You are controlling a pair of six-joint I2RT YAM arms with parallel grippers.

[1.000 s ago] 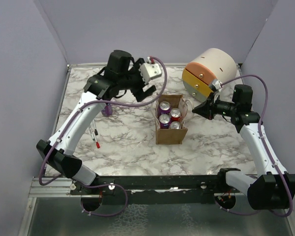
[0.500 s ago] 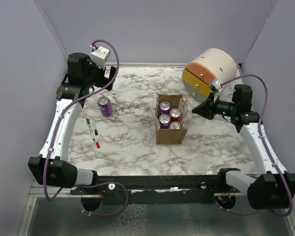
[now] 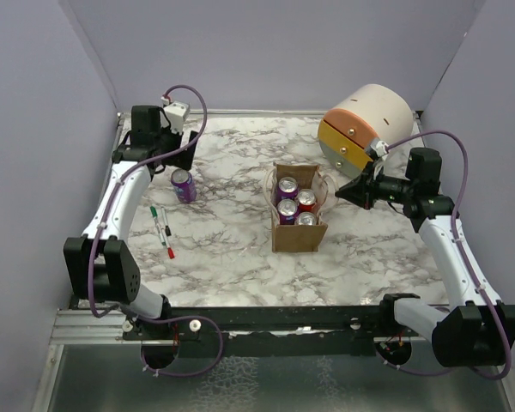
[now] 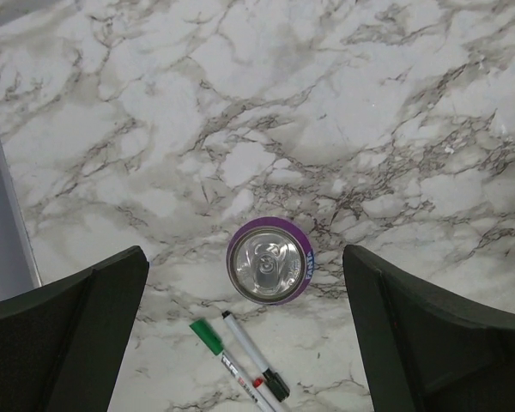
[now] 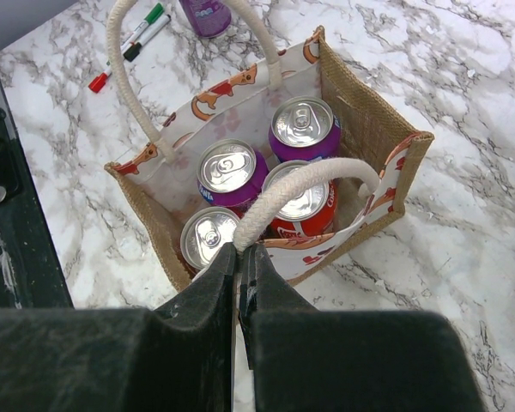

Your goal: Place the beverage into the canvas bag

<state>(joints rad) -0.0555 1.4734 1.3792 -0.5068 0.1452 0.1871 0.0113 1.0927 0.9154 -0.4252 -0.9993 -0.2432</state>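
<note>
The purple soda can's upper end (image 3: 181, 177) (image 4: 269, 261) will next have my left gripper come down over it, one finger on each side, as the can's lid shows between the spread fingers.
A purple soda can (image 3: 183, 184) stands upright on the marble table at the left; in the left wrist view the can (image 4: 269, 261) lies straight below, between the wide-spread fingers. My left gripper (image 3: 161, 160) is open and empty, hovering above and just behind it. The tan canvas bag (image 3: 299, 234) stands at the table's middle with several cans inside (image 5: 304, 129). My right gripper (image 5: 243, 257) is shut on the bag's near pale rope handle (image 5: 302, 189), holding it up at the bag's right side; it also shows in the top view (image 3: 345, 192).
Three markers (image 3: 163, 232) with green, black and red caps lie just in front of the purple can, also seen in the left wrist view (image 4: 245, 356). A large cream-and-orange cylinder (image 3: 365, 127) lies at the back right. Walls enclose the table on three sides.
My left arm swung from beside the bag leftward to the back left corner, then lowered over the purple can. The right arm and the bag have not moved.
</note>
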